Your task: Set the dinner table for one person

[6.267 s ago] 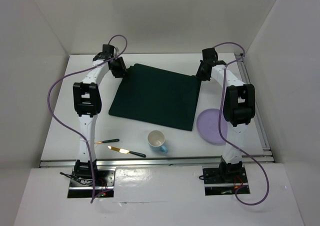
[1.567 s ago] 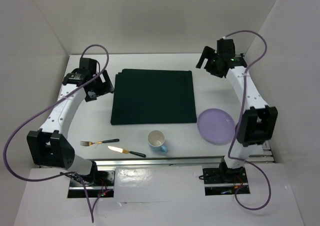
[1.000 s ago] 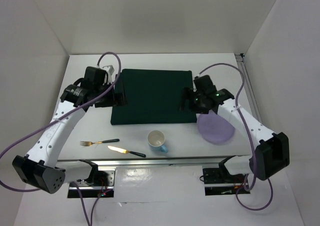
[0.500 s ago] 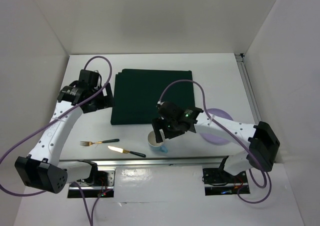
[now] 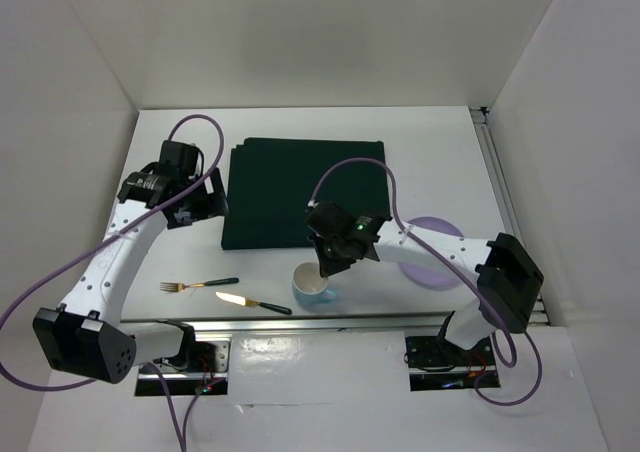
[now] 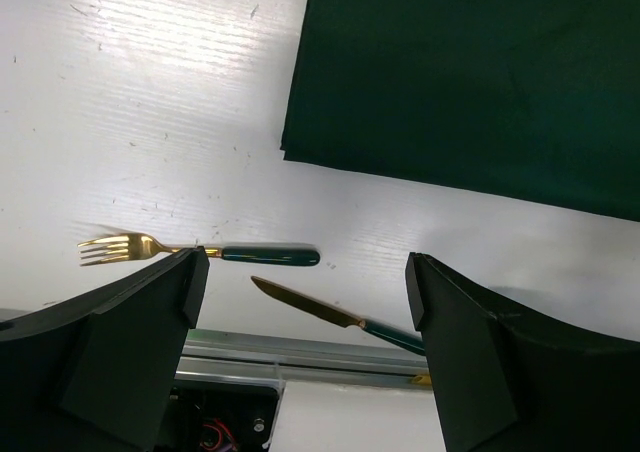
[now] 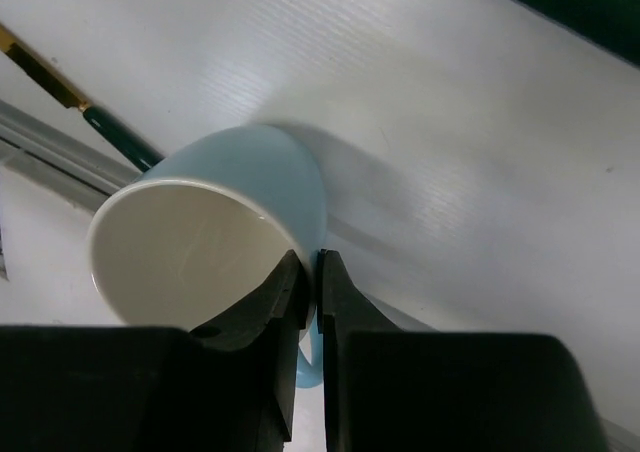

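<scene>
The mat's far corner on the plate's side is bare. My right gripper will next carry the mug (image 5: 313, 288) up and outward, lower it there and let go of the mug's rim.
The light blue mug (image 5: 313, 288) with a cream inside stands near the front edge of the white dinner table (image 5: 180, 142). My right gripper (image 5: 326, 268) is shut on the mug's rim (image 7: 220, 232), one finger inside and one outside by the handle. My left gripper (image 5: 203, 196) hangs open over the table, left of the dark green mat (image 5: 305, 192). In the left wrist view the fork (image 6: 200, 252) and the knife (image 6: 320, 312) lie below and between its fingers (image 6: 150, 322), untouched.
A lilac plate (image 5: 445, 228) lies right of the mat, partly under my right arm. Fork (image 5: 198, 285) and knife (image 5: 252, 301) lie at the front left, the knife's handle (image 7: 115, 142) close to the mug. A metal rail (image 5: 350, 320) runs along the near edge.
My right arm swung from the far right corner across the plate to the mug and its jaws shut on the rim. My left arm drew back from the mat's corner and stays open.
</scene>
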### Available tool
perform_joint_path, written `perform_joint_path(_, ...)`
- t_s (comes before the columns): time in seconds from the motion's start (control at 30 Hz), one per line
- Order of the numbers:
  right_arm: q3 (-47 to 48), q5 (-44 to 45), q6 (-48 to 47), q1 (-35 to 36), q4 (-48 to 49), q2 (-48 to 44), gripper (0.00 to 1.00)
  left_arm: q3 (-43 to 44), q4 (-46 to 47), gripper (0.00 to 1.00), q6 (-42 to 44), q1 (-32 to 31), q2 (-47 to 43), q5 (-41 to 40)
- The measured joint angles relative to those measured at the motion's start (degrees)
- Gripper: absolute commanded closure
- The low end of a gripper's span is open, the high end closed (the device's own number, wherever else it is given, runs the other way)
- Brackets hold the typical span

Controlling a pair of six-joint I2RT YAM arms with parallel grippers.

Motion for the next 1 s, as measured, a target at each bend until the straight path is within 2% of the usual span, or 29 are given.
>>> perform_joint_path(0.13, 4.7, 2.3, -0.3, -1.0, -4.5, 1.8, 1.0, 0.0, 0.0, 0.01, 0.1, 0.2, 0.6, 0.0)
perform_joint_path(0.23, 12.3, 3.6, -1.0, -5.0, -10.1, 3.3, 1.0, 0.0, 0.1, 0.01, 0.2, 0.5, 1.3, 0.2)
perform_joint_path(0.3, 19.6, 4.7, -1.7, -9.9, -12.8, 5.4, 1.0, 0.1, 0.1, 0.0, 0.3, 0.6, 1.6, 0.3)
perform_joint_path(0.47, 35.7, 7.2, -3.8, -24.5, -12.7, 13.9, 1.0, 0.4, 0.1, 0.0, 0.4, 0.7, 1.6, 0.2)
perform_joint_path(0.63, 49.1, 8.6, -4.7, -36.2, -13.7, 28.4, 1.0, 0.4, 0.0, 0.0, 0.4, 0.7, 1.7, 0.3)
perform_joint_path(0.8, 63.0, 9.9, -5.2, -40.1, -15.8, 42.2, 1.0, 0.2, 0.1, 0.0, 0.4, 1.1, 1.9, 0.5)
perform_joint_path(1.0, 66.4, 8.9, -5.2, -41.9, -16.4, 46.1, 1.0, -0.4, 0.0, 0.0, 0.4, 1.2, 1.9, 0.6)
